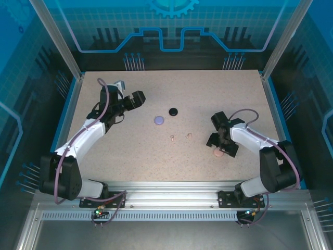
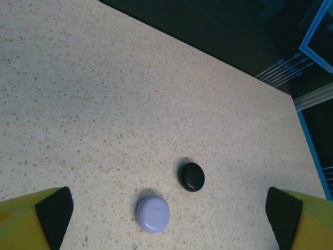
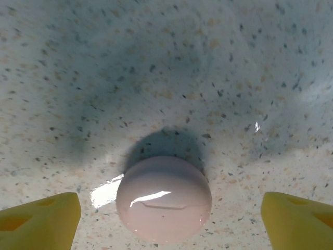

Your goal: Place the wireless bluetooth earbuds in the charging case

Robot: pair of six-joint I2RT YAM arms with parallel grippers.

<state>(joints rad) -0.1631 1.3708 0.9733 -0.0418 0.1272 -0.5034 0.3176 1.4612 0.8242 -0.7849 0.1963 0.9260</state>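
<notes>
The robot's right gripper will go down around the round pinkish-beige charging case (image 3: 164, 200) and close next, because the case is between its open fingers.
Two tiny pinkish-beige earbuds (image 1: 171, 138) (image 1: 189, 135) lie loose on the table's middle. A closed pink round charging case (image 3: 164, 198) (image 1: 218, 154) sits on the table between the yellow fingers (image 3: 41, 221) of my right gripper (image 1: 220, 148) (image 3: 169, 221), which is open and clear of the case on both sides. A closed lilac case (image 1: 159, 120) (image 2: 152, 214) and a closed black case (image 1: 173, 111) (image 2: 191, 176) lie side by side ahead of my left gripper (image 1: 137, 98) (image 2: 169, 211). That gripper hovers open and holds nothing.
The speckled tabletop (image 1: 208, 94) is bordered by a blue rim and metal frame posts (image 1: 73, 57). Its far edge (image 2: 218, 57) meets a dark upright wall panel with blue circuit lines in the left wrist view.
</notes>
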